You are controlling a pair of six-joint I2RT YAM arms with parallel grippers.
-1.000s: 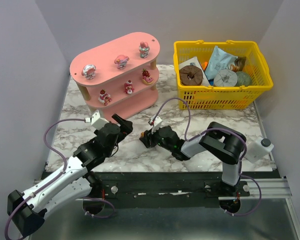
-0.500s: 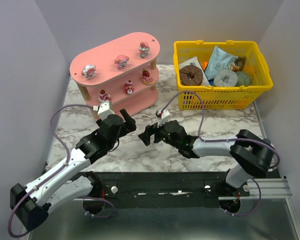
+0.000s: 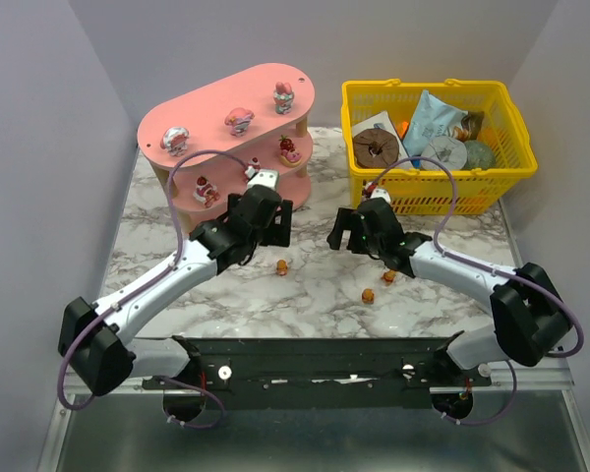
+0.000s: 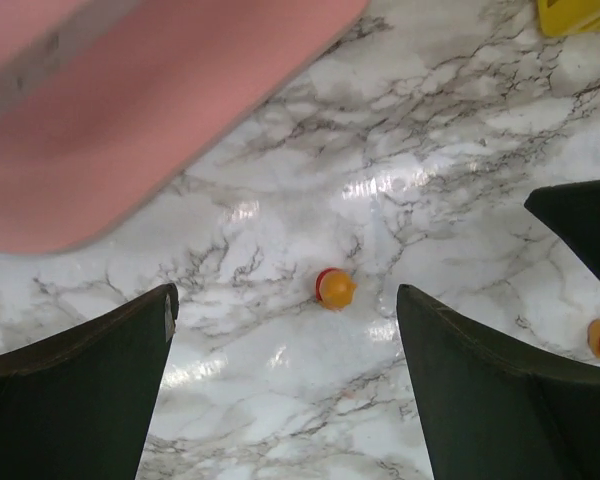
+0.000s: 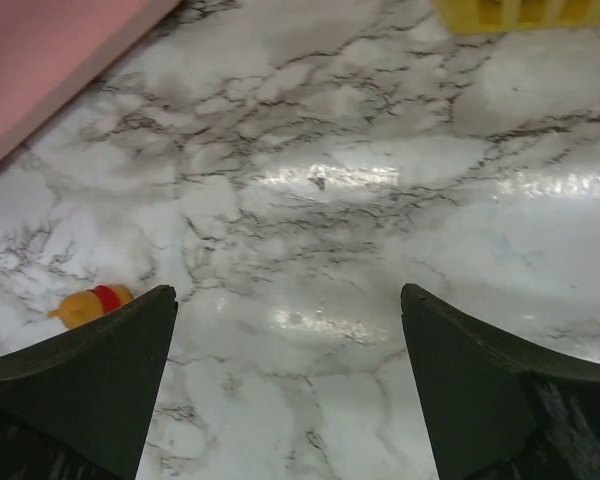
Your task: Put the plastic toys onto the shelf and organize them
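Observation:
The left gripper moves down and back with a turn onto the toy's orange end (image 3: 282, 266) next and closes, since it lies on the marble, off the shelf (image 3: 226, 113).
The pink shelf (image 3: 226, 113) stands at the back left, with three pink-and-white plastic toys (image 3: 240, 120) on its top board and more red-and-white ones (image 3: 206, 189) on the middle board. Three orange-brown toys lie on the marble: one (image 3: 282, 265) just in front of my left gripper (image 3: 281, 228), two (image 3: 369, 295) (image 3: 387, 277) near my right arm. My left gripper (image 4: 285, 298) is open above the marble, an orange toy (image 4: 334, 288) lying just beyond its tips. My right gripper (image 5: 290, 292) (image 3: 342, 231) is open and empty; an orange toy (image 5: 92, 303) lies by its left finger.
A yellow mesh basket (image 3: 435, 192) with packets and a brown ring sits at the back right. The shelf's pink edge (image 4: 130, 110) (image 5: 50, 60) lies close ahead of both grippers. A small white bottle-like thing shows in no current view.
Both arms have moved over the table toward the back right. The right jaws have spread wide. Three orange toys, covered by the arms before, now show on the marble.

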